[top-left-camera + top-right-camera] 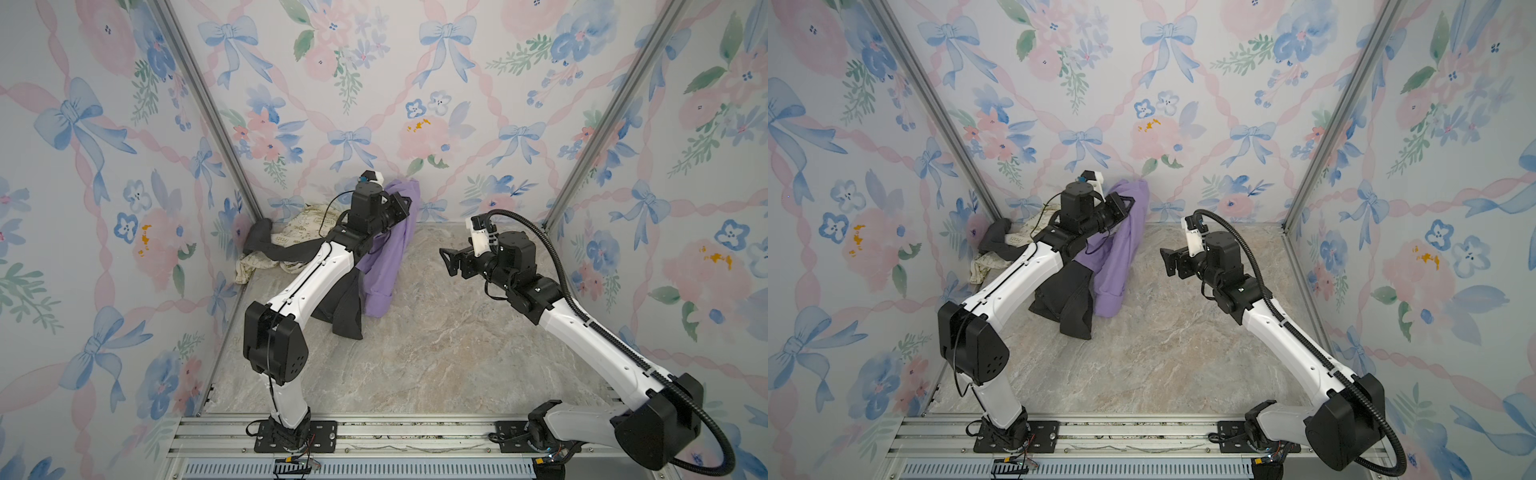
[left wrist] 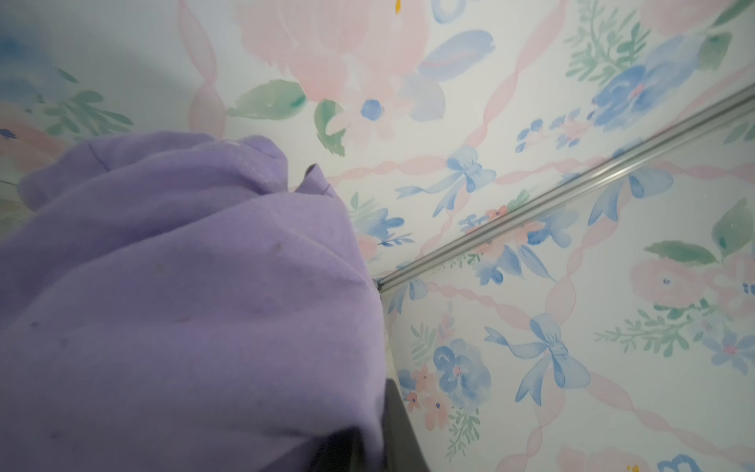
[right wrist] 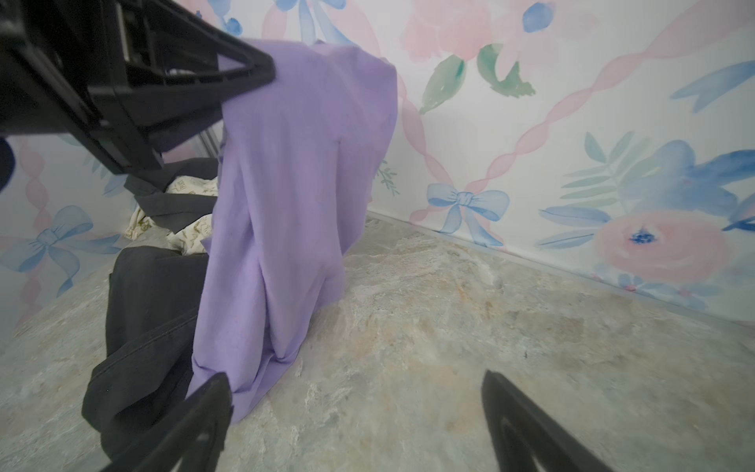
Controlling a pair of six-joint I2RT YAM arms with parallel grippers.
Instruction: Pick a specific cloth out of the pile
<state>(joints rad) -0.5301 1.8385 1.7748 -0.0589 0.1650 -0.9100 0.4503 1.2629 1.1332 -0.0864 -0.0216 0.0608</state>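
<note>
Next I will lay the lavender cloth (image 1: 410, 194) (image 3: 318, 118) down on the table before I lower my right gripper onto it, since it's too early to grasp the cloth there while it still hangs from my left gripper.
The lavender cloth (image 1: 390, 249) (image 1: 1121, 249) hangs lifted near the back wall, its lower end resting on the floor. My left gripper (image 1: 405, 203) (image 1: 1129, 201) holds its top. In the right wrist view the left gripper's black fingers (image 3: 253, 77) press into the cloth (image 3: 286, 204). The cloth (image 2: 184, 286) fills the lower left part of the left wrist view and hides most of the jaws there. The rest of the pile (image 1: 282, 249) lies in the back left corner. My right gripper (image 1: 446, 259) (image 3: 355, 408) hovers open to the right of the cloth, apart from it.
A dark charcoal garment (image 1: 345, 307) (image 3: 147, 310) trails from the corner under my left arm, beside the cloth's lower end. A cream cloth with green print (image 1: 291, 232) (image 3: 192, 233) lies in the corner. Floral walls enclose the marbled floor (image 1: 436, 353) on three sides.
</note>
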